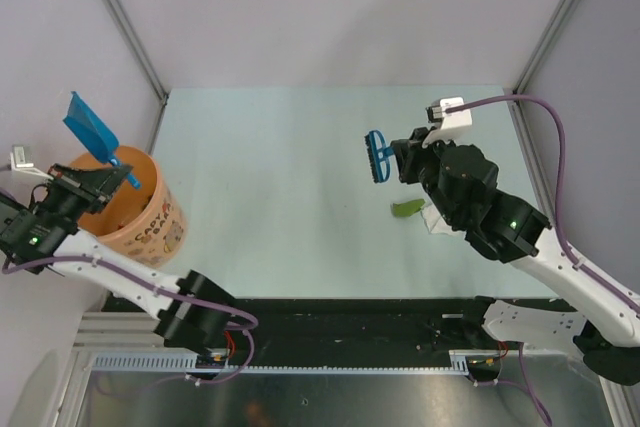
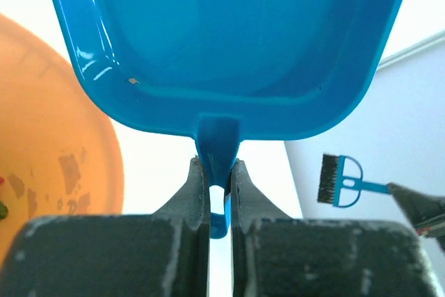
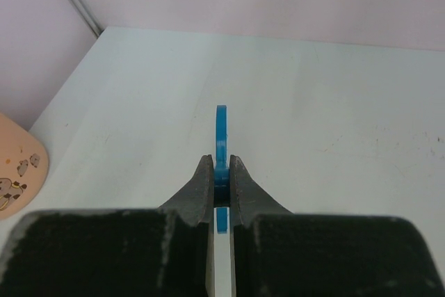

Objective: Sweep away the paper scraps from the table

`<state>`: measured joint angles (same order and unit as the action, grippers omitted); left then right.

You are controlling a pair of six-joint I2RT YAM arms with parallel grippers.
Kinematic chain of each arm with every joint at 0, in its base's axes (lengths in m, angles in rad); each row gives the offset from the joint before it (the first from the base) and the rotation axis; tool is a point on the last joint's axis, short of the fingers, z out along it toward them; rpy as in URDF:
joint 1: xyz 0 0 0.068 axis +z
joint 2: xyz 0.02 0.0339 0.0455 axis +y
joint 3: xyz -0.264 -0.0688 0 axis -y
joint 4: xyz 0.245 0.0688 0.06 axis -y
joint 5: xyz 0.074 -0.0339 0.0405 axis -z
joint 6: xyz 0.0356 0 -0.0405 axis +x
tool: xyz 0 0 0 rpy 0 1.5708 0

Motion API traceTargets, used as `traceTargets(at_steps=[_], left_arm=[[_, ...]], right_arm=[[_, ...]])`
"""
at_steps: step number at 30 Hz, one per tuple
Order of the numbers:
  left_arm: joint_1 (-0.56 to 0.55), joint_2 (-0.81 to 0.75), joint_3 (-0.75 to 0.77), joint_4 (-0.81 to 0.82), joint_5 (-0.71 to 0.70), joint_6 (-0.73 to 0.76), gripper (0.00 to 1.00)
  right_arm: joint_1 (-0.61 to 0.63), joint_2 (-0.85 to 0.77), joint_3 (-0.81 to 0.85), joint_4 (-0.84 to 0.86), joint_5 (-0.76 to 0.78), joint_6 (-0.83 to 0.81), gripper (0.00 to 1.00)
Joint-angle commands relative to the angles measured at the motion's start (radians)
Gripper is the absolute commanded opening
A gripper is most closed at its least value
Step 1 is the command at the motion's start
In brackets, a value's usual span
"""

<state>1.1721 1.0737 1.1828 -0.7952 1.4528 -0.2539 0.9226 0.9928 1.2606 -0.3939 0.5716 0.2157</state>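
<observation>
The scraps are still lying on the tabletop, so my left gripper will next swing away from the bucket and bring the dustpan (image 1: 90, 127) down toward the olive green scrap (image 1: 405, 209).
An olive green paper scrap (image 1: 405, 209) lies on the pale green table (image 1: 280, 197) right of centre. A white scrap (image 1: 432, 218) sits beside it, partly hidden under my right arm. My right gripper (image 1: 400, 159) is shut on the handle of a small blue brush (image 1: 377, 155), held above the table just beyond those scraps; the handle shows edge-on in the right wrist view (image 3: 221, 130) between the fingertips (image 3: 221, 165). My left gripper (image 1: 118, 175) is shut on the handle of the blue dustpan (image 1: 90, 127), raised and tilted over the orange bucket (image 1: 150, 222). The pan (image 2: 229, 33) looks empty.
The bucket stands on the table, at its left edge; its inside (image 2: 49, 137) shows small red and green bits at the far left of the left wrist view. Grey walls with metal posts (image 1: 125, 22) frame the table. A black rail strip (image 1: 350, 312) runs along the near edge.
</observation>
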Motion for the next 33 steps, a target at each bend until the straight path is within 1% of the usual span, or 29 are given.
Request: traceTargets(at_steps=[1,2,4,5,6,7,8,9,11,12,14,15,16,17,18,19,20,21,22,23,24,26,28,29,30,33], left_arm=[[-0.002,-0.002,-0.001,0.007,0.063,0.065,0.0],[-0.008,0.02,-0.021,0.008,0.043,0.094,0.0],[-0.075,0.045,-0.058,0.013,0.015,0.155,0.0],[-0.116,0.037,-0.061,0.01,-0.093,0.185,0.0],[-0.244,0.026,-0.046,0.008,-0.173,0.217,0.0],[-0.323,0.002,-0.034,0.005,-0.28,0.275,0.0],[-0.41,-0.007,-0.023,0.007,-0.357,0.3,0.0],[-0.589,-0.012,0.004,0.005,-0.494,0.32,0.0],[-0.751,-0.014,0.026,0.002,-0.596,0.372,0.0],[-0.898,-0.009,0.047,-0.012,-0.731,0.396,0.0],[-1.035,0.008,0.058,-0.024,-0.857,0.471,0.0],[-1.157,0.031,0.058,-0.039,-0.903,0.498,0.0],[-1.23,0.048,0.055,-0.048,-1.007,0.552,0.0],[-1.297,0.064,0.051,-0.055,-1.07,0.577,0.0],[-1.424,0.095,0.029,-0.062,-1.129,0.605,0.0],[-1.486,0.115,0.014,-0.065,-1.252,0.661,0.0],[-1.544,0.132,0.0,-0.068,-1.305,0.685,0.0],[-1.641,0.175,-0.032,-0.071,-1.365,0.705,0.0],[-1.679,0.196,-0.046,-0.073,-1.409,0.744,0.0],[-1.712,0.222,-0.06,-0.073,-1.49,0.76,0.0],[-1.755,0.271,-0.08,-0.073,-1.522,0.771,0.0],[-1.779,0.322,-0.089,-0.075,-1.583,0.788,0.0],[-1.795,0.388,-0.098,-0.073,-1.608,0.8,0.0],[-1.801,0.405,-0.1,-0.073,-1.623,0.8,0.0],[-1.81,0.437,-0.106,-0.073,-1.626,0.806,0.0],[-1.819,0.475,-0.117,-0.072,-1.597,0.814,0.0]], right_arm=[[0.01,-0.025,0.017,-0.008,0.053,0.001,0.0],[0.01,-0.023,0.017,-0.01,0.054,-0.001,0.0],[0.01,-0.019,0.017,-0.008,0.054,-0.021,0.0],[0.007,-0.017,0.017,-0.007,0.06,-0.032,0.0],[0.001,-0.011,0.017,-0.006,0.079,-0.045,0.0],[-0.008,0.004,0.017,-0.016,0.091,-0.071,0.0],[-0.046,0.019,0.017,-0.026,0.102,-0.081,0.0],[-0.074,0.033,0.017,-0.045,0.108,-0.084,0.0],[-0.151,0.075,0.017,-0.114,0.059,-0.058,0.0],[-0.236,0.085,0.014,-0.137,-0.034,-0.043,0.0],[-0.329,0.118,-0.003,-0.169,-0.12,-0.027,0.0],[-0.402,0.13,-0.03,-0.168,-0.169,-0.027,0.0],[-0.434,0.141,-0.047,-0.157,-0.194,-0.03,0.0],[-0.462,0.17,-0.067,-0.145,-0.213,-0.032,0.0],[-0.488,0.187,-0.082,-0.134,-0.243,-0.042,0.0],[-0.517,0.205,-0.11,-0.11,-0.262,-0.053,0.0],[-0.528,0.252,-0.119,-0.099,-0.28,-0.064,0.0],[-0.534,0.277,-0.124,-0.092,-0.309,-0.071,0.0],[-0.541,0.308,-0.13,-0.083,-0.323,-0.075,0.0],[-0.542,0.334,-0.13,-0.08,-0.331,-0.078,0.0],[-0.542,0.383,-0.132,-0.076,-0.34,-0.078,0.0],[-0.528,0.42,-0.139,-0.062,-0.355,-0.067,0.0],[-0.496,0.463,-0.148,-0.031,-0.342,-0.065,0.0],[-0.445,0.478,-0.153,-0.025,-0.331,-0.065,0.0],[-0.42,0.492,-0.153,-0.017,-0.313,-0.065,0.0],[-0.315,0.533,-0.153,0.003,-0.329,-0.039,0.0]])
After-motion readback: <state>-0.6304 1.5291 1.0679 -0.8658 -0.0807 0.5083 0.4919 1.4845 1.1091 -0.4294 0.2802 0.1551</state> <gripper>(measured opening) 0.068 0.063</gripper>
